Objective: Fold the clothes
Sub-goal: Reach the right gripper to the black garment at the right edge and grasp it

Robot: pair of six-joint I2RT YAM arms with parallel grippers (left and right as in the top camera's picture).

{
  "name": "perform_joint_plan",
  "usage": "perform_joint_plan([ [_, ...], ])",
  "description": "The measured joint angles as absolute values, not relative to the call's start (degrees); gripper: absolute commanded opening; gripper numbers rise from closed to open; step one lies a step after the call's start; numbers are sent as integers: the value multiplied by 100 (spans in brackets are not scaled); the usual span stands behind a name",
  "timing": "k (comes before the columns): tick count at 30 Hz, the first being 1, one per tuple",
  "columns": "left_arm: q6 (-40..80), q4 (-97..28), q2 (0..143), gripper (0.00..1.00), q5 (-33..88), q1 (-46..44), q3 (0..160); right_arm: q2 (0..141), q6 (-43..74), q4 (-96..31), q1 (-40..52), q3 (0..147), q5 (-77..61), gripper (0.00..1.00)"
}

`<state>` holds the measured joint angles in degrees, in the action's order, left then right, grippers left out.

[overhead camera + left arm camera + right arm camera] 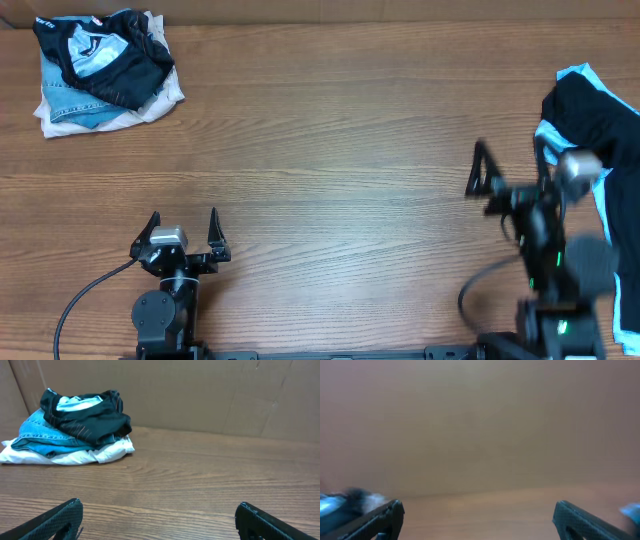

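Observation:
The black garment's far end is outward of and below my right gripper, where the garment's edge meets the wood. My right gripper will next move outward and down onto it, tilting its fingers toward the table.
A heap of clothes lies at the table's right edge: a black garment on top of light blue fabric. My right gripper hovers open just left of that heap, blurred, with nothing between its fingers. In the right wrist view the gripper faces bare wood, and blurred light blue cloth shows at the left edge. My left gripper stands open and empty near the front left, far from any cloth. In the left wrist view the gripper points at bare table, with the folded stack off to the left.
A folded stack sits at the back left corner: black-and-pale-blue patterned piece on top, denim under it, white at the bottom. A cardboard wall runs along the table's back. A black cable trails from the left gripper.

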<state>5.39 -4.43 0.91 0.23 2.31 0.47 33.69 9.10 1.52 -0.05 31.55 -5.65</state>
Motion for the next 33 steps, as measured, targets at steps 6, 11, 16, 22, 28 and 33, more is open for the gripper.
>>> perform_joint_plan([
  [6,539,-443,89,100,23,231,47,6038,744,-1321,-1017,5172,67,100],
  [11,539,-440,80,100,23,231,47,8044,740,-1846,-1892,6458,237,100],
  [16,539,-440,80,100,23,231,47,9065,738,-1660,-2049,6536,301,100],
  [22,539,-440,80,100,23,231,47,9609,-21,-808,-2036,6543,342,100],
  [28,539,-443,80,100,23,231,47,10466,-762,-510,-2016,6871,803,100],
  [33,539,-440,80,100,23,231,47,11391,-1341,-523,-2014,7264,1339,99],
])
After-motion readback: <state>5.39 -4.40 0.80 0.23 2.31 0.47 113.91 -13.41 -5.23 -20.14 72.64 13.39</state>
